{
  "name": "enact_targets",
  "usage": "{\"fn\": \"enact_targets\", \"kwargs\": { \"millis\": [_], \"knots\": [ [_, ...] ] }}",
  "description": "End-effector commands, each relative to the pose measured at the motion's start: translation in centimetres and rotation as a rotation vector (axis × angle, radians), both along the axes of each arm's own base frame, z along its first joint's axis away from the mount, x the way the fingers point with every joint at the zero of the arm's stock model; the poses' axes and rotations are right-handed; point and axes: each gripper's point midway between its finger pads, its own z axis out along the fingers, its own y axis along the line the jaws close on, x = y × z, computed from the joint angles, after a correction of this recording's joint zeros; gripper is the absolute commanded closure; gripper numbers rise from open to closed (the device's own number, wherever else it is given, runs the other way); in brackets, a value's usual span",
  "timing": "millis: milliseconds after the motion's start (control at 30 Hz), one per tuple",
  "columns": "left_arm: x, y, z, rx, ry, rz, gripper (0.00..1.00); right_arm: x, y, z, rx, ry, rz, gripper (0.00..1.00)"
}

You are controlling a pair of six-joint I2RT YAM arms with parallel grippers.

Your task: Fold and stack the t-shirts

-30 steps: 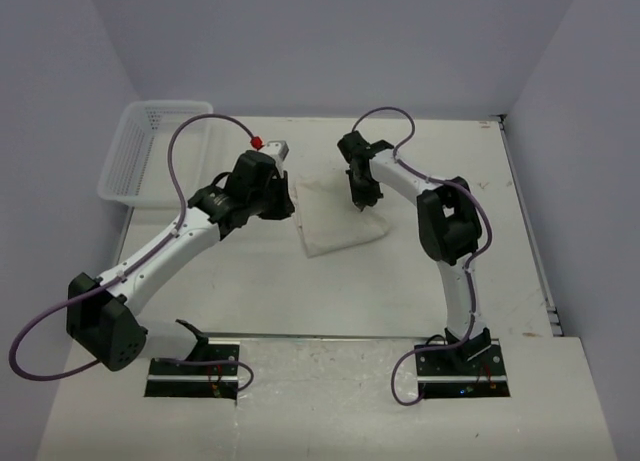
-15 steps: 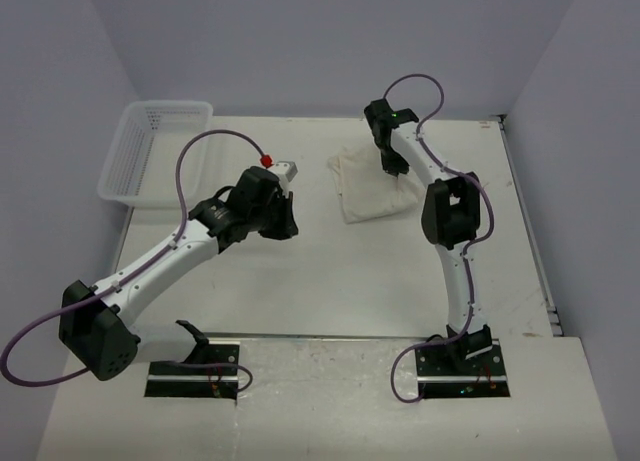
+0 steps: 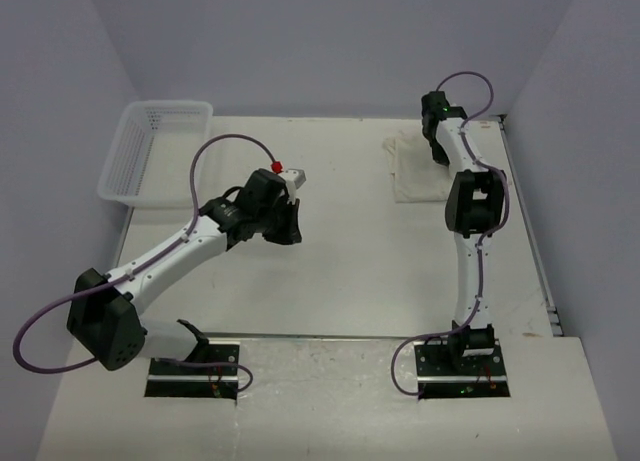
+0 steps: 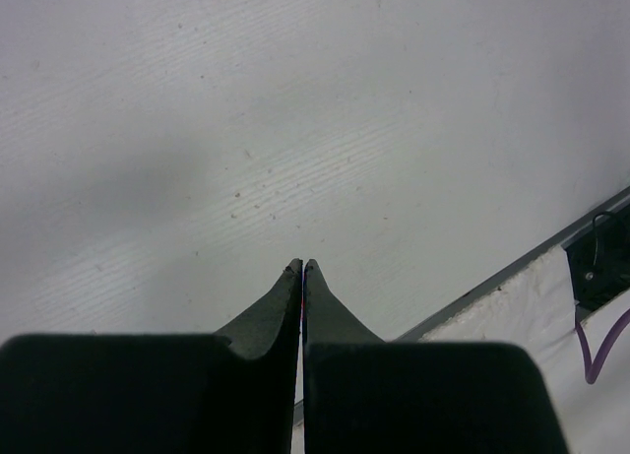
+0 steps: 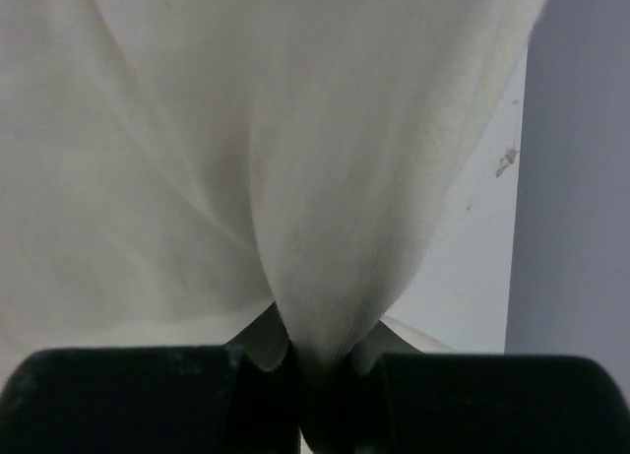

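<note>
The fold of the t-shirt slides toward the side in my right gripper next and is released, since bare tabletop lies to the gripper's right in the top view.
A folded cream t-shirt [image 3: 415, 169] lies at the far right of the table, close to the back wall. My right gripper [image 3: 438, 153] is shut on a fold of the t-shirt [image 5: 325, 208], which fills the right wrist view and bunches between the jaws. My left gripper [image 3: 290, 226] is shut and empty, hovering over bare table near the middle. In the left wrist view its fingertips [image 4: 301, 270] meet with nothing between them.
A white plastic basket [image 3: 152, 151] stands at the back left. The right wall is close beside the t-shirt [image 5: 576, 159]. The table's near edge and metal rail [image 4: 512, 277] show in the left wrist view.
My right gripper has dragged the t-shirt from the table's middle to the far right back corner. My left gripper has swung slightly right and nearer.
</note>
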Motion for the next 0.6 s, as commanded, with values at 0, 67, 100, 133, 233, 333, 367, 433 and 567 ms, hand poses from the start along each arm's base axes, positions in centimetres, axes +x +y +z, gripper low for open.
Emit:
{"fn": "enact_targets", "kwargs": {
  "millis": [0, 67, 100, 133, 233, 333, 367, 433, 567],
  "knots": [
    [-0.2, -0.7, -0.6, 0.001, 0.009, -0.051, 1.00, 3.0, -1.5, 2.5, -0.076, -0.096, 0.044, 1.00],
    [-0.2, -0.8, -0.9, 0.003, 0.018, -0.056, 1.00, 3.9, -2.5, 2.1, -0.100, -0.088, 0.070, 1.00],
    [-0.1, -0.8, -1.1, 0.006, 0.024, -0.056, 1.00, 4.3, -2.9, 2.4, -0.106, -0.100, 0.074, 1.00],
    [-0.2, -0.8, -1.2, 0.008, 0.025, -0.058, 1.00, 4.6, -3.4, 2.6, -0.129, -0.100, 0.080, 1.00],
    [0.0, -0.8, -1.4, 0.019, 0.028, -0.058, 1.00, 5.3, -4.8, 2.9, -0.149, -0.124, 0.079, 1.00],
    [0.2, -0.9, -1.5, 0.025, 0.032, -0.062, 1.00, 5.8, -6.1, 3.8, -0.172, -0.155, 0.065, 1.00],
    [0.2, -0.9, -1.7, 0.028, 0.037, -0.062, 1.00, 5.9, -6.1, 4.0, -0.171, -0.163, 0.068, 1.00],
    [0.2, -0.9, -1.8, 0.033, 0.038, -0.062, 1.00, 5.6, -8.0, 4.1, -0.175, -0.161, 0.044, 1.00],
    [0.3, -1.1, -2.3, 0.039, 0.053, -0.065, 1.00, 5.1, -9.0, 3.9, -0.162, -0.157, 0.024, 1.00]
  ]
}}
